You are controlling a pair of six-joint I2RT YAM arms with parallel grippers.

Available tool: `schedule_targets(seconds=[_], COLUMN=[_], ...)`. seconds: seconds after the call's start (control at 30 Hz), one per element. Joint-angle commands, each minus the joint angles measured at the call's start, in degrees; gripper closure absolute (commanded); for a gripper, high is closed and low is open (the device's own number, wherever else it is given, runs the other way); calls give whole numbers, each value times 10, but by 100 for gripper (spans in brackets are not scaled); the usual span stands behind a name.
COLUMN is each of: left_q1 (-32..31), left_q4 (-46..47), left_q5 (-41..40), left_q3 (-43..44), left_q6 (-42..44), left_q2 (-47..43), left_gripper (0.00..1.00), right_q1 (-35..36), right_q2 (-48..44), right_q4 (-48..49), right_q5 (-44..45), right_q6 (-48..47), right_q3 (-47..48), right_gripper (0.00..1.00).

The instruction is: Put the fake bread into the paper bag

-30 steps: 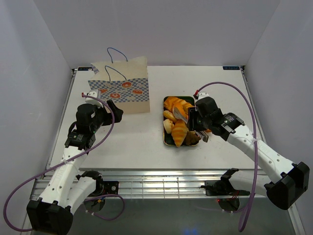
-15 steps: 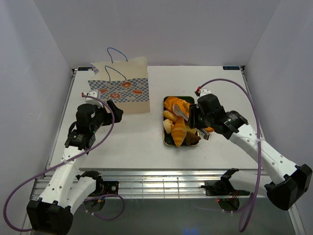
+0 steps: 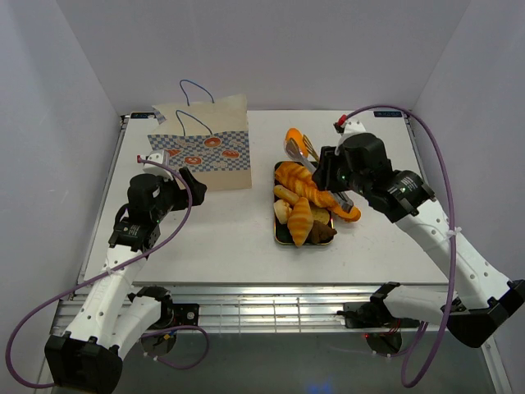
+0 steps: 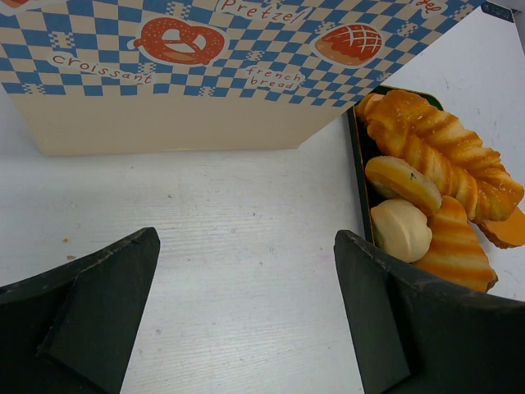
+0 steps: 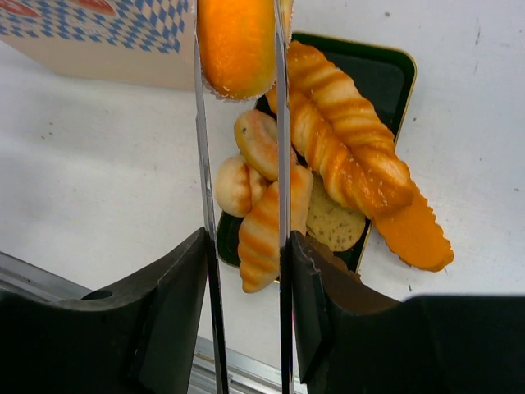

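Observation:
The bag's open top is to my right gripper's left in the top view. I will lift my right gripper and bring the tongs [image 3: 300,150] over the bag's open top to let the bread they hold drop in.
My right gripper [image 3: 332,176] [image 5: 246,254] is shut on the metal tongs [image 3: 300,150] [image 5: 283,164]. Their tips pinch an orange fake bread [image 3: 293,136] [image 5: 236,41], lifted above the far end of the dark green tray [image 3: 277,235] [image 5: 398,66]. Several more fake breads lie in the tray, among them a long twisted loaf [image 3: 308,187] [image 5: 344,135] [image 4: 435,144] and a striped croissant [image 3: 301,220] [image 5: 262,230]. The paper bag [image 3: 201,152] [image 4: 205,74] [image 5: 98,33] stands upright to the left. My left gripper [image 3: 193,185] [image 4: 246,246] hangs open just in front of the bag, holding nothing.
An orange flat piece [image 3: 345,212] [image 5: 414,234] hangs over the tray's right rim onto the table. The bag's blue cord handles [image 3: 195,86] stick up at its top. White walls close in the table at left, right and back.
My right arm has risen and swung toward the back, lifting the tongs with the orange bread out of the tray. The left arm has not moved.

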Motion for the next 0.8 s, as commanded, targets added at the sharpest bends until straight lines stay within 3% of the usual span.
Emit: schedule_targets(seconds=[0.0,0.27,0.77], left_q1=[-2,-2,-2], left_q4=[-5,-5,-3], left_q5=[6,7,21], left_q3=[19,19,17], left_q6=[4,4,2], left_q2=[-1,-1,-2], left_gripper=[2,2,2], right_q1=[2,2,2], right_q2=[24,114,259], right_q4=[35,93,164], right_q5=[-2,-77,-193], right_q6=[-28,-57,-49], right_q3=[66,188,314], right_gripper=[73,72,71])
